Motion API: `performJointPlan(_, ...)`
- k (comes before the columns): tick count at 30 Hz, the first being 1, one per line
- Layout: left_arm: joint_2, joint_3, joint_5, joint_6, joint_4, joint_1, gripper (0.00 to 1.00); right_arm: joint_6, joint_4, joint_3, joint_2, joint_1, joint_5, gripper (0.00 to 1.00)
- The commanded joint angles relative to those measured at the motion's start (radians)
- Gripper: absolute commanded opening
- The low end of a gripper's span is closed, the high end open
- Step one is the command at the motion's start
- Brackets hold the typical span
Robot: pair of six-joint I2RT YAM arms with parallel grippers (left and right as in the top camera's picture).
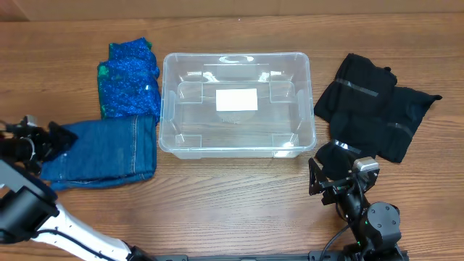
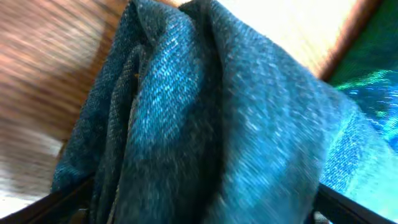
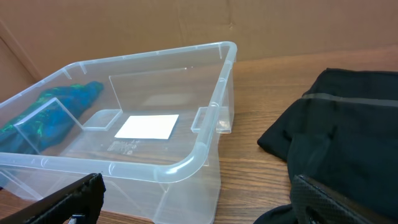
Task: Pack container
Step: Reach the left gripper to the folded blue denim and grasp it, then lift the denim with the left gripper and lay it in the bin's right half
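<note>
The bunched jeans edge is already between the fingers of my left gripper. My left gripper should move slightly toward the container next and close its fingers around that fold.
The clear container stands empty at the table's middle, with a white label on its base. Its near corner rim is at the centre of the right wrist view. Folded blue jeans lie left of it. My left gripper is at the jeans' left edge. In the left wrist view its fingers are wide apart, with bunched denim between them. My right gripper is open and empty, low by the container's front right corner.
A blue-green patterned cloth lies at the back left beside the container, and shows through its wall in the right wrist view. A black garment is spread to the container's right, with one corner reaching near my right gripper.
</note>
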Motion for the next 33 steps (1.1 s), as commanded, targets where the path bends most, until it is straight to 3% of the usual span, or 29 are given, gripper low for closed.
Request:
performJointPlan(1,0.058,-0.004,-0.081,-0.024,-0.015,-0.071,0.79,0.004,0.004,-0.001,-0.011,-0.004,0.008,1.00)
performJointPlan(3,0.058,-0.004,-0.077,-0.024,-0.029,-0.080,0.57,0.004,0.004,-0.001,-0.011,-0.004,0.008,1.00)
performJointPlan(4,0.057,0.000,-0.053,-0.024,-0.047,-0.081,0.41,0.004,0.004,-0.001,-0.011,-0.004,0.008,1.00)
performJointPlan(8,0.045,0.044,0.016,-0.020,-0.139,-0.063,0.08,0.004,0.004,-0.001,-0.011,-0.004,0.008,1.00)
performJointPlan(9,0.040,0.059,0.019,-0.021,-0.164,-0.058,0.04,0.004,0.004,-0.001,-0.011,-0.004,0.008,1.00)
performJointPlan(15,-0.064,0.291,0.090,-0.020,-0.412,-0.045,0.04,0.004,0.004,-0.001,-0.011,-0.004,0.008,1.00)
performJointPlan(21,-0.246,0.660,0.235,-0.045,-0.620,-0.057,0.04,0.004,0.004,-0.001,-0.011,-0.004,0.008,1.00)
performJointPlan(27,-0.418,0.839,0.356,-0.229,-0.580,-0.136,0.04,0.004,0.004,-0.001,-0.011,-0.004,0.008,1.00)
performJointPlan(33,-0.500,0.843,0.340,-0.483,-0.384,-0.386,0.04,0.004,0.004,-0.001,-0.011,-0.004,0.008,1.00)
